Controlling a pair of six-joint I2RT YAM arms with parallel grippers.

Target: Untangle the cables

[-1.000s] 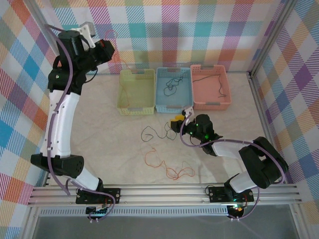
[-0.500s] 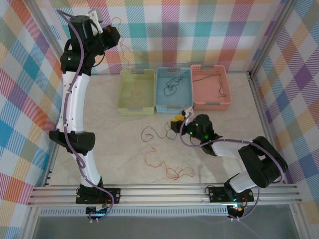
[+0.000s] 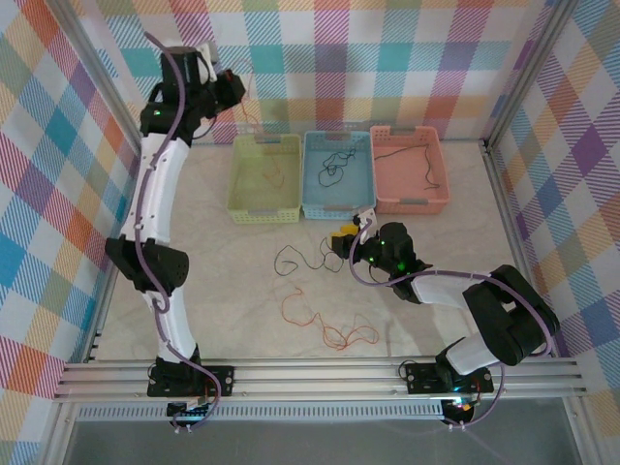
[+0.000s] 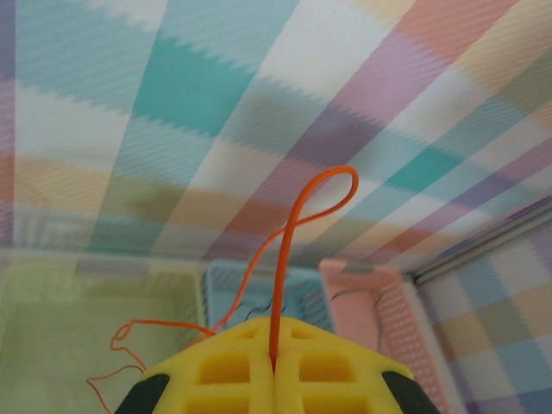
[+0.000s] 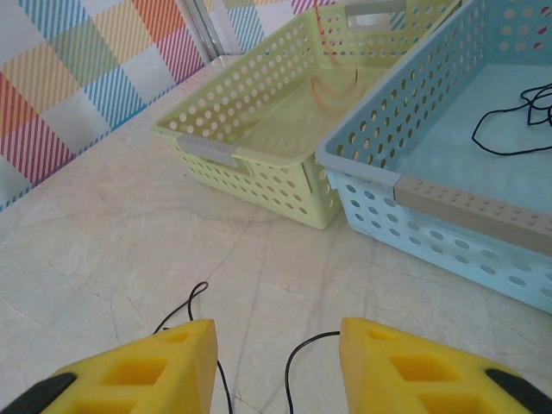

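My left gripper holds the orange cable with its end already hanging over the yellow-green basket (image 3: 263, 209) (image 4: 86, 332) below, so next it will lower and tip its fingers down over the basket to release the cable.
My left gripper (image 3: 231, 85) is raised high by the back wall, above the yellow-green basket (image 3: 263, 209). In the left wrist view its yellow fingers (image 4: 216, 371) are shut on a thin orange cable (image 4: 291, 224) that loops upward. The cable's loose end hangs down into that basket (image 3: 268, 175). My right gripper (image 3: 344, 239) sits low on the table, open. In the right wrist view a black cable (image 5: 290, 362) lies on the table between its fingers (image 5: 147, 371). A second orange cable (image 3: 320, 322) squiggles on the table nearer the arms' bases.
A blue basket (image 3: 337, 209) holds a black cable (image 3: 334, 165). The pink basket (image 3: 412, 203) beside it holds another black cable (image 3: 407, 150). The three baskets stand in a row at the back; plaid walls close in the table.
My left arm has swung down and to the right with the orange cable, bringing its hanging end over and into the yellow-green basket. The right arm has not moved.
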